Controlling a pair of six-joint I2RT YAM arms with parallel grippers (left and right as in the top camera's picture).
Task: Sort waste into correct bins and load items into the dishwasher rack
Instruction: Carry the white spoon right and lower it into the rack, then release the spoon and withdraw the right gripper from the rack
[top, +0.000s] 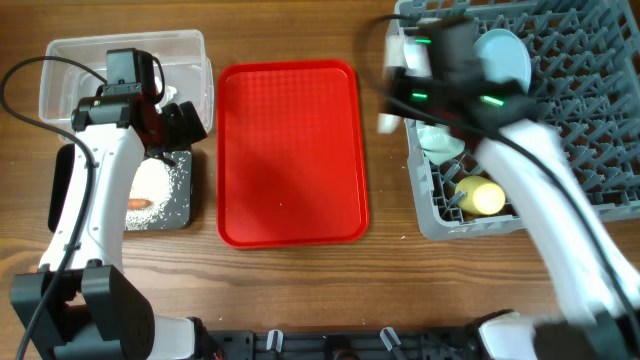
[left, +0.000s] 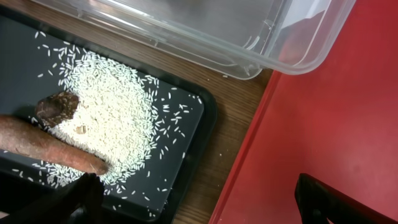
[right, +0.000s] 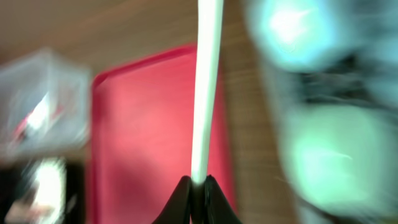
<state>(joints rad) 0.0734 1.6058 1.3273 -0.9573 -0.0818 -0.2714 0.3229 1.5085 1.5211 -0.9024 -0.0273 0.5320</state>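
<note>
My right gripper holds the spoon and should next carry it to the right in the overhead view, past the mint green bowl (top: 440, 142), then lower it beside the plate (top: 502, 55), where the rack's wires are empty.
My right gripper (right: 198, 186) is shut on the handle of the white spoon (right: 205, 93). In the overhead view it is blurred at the left edge of the grey dishwasher rack (top: 590, 110). The rack holds the pale blue plate (top: 502, 55), a mint green bowl (top: 440, 142) and the yellow cup (top: 482, 197). My left gripper (left: 205, 208) is open and empty over the gap between the black tray (left: 180, 155) and the red tray (left: 323, 124). The black tray holds white rice grains (left: 112, 118), a brown lump (left: 57, 106) and an orange-brown stick (left: 50, 146). The clear tub (left: 217, 31) lies behind it.
The flat red tray (top: 290, 150) lies bare in the middle of the wooden table. The clear tub (top: 60, 70) and black tray (top: 180, 215) sit at the left under my left arm. The right wrist view is motion-blurred.
</note>
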